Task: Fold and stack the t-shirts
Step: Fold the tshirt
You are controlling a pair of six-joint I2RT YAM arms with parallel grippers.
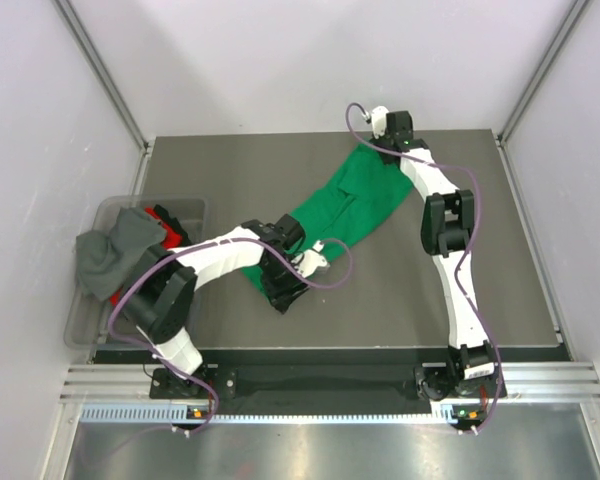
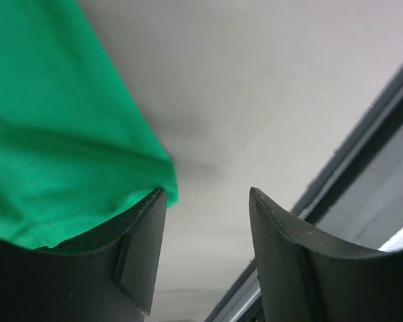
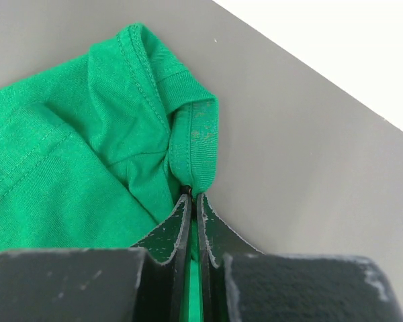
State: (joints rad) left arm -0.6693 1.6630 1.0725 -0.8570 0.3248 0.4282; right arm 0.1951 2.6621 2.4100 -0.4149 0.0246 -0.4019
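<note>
I need to move my left gripper left in the wrist view, onto the shirt's near corner (image 2: 165, 180), as the cloth lies there, outside its open fingers.
A bright green t-shirt (image 1: 345, 205) lies stretched diagonally across the dark table, from near the middle towards the far edge. My right gripper (image 1: 365, 150) is at its far end, shut on the ribbed collar edge of the shirt (image 3: 195, 144), with the cloth pinched between the fingers (image 3: 191, 194). My left gripper (image 1: 285, 292) is at the shirt's near end, low over the table. Its jaws (image 2: 207, 194) stand open with only bare table between them. The green cloth (image 2: 60, 154) lies against the outside of the left finger (image 2: 144, 248).
A clear plastic bin (image 1: 85, 325) stands at the table's left edge, holding a grey shirt (image 1: 110, 250) and a red one (image 1: 167, 220). The table's dark edge and metal rail (image 2: 363, 161) run close to my left gripper. White walls enclose the table.
</note>
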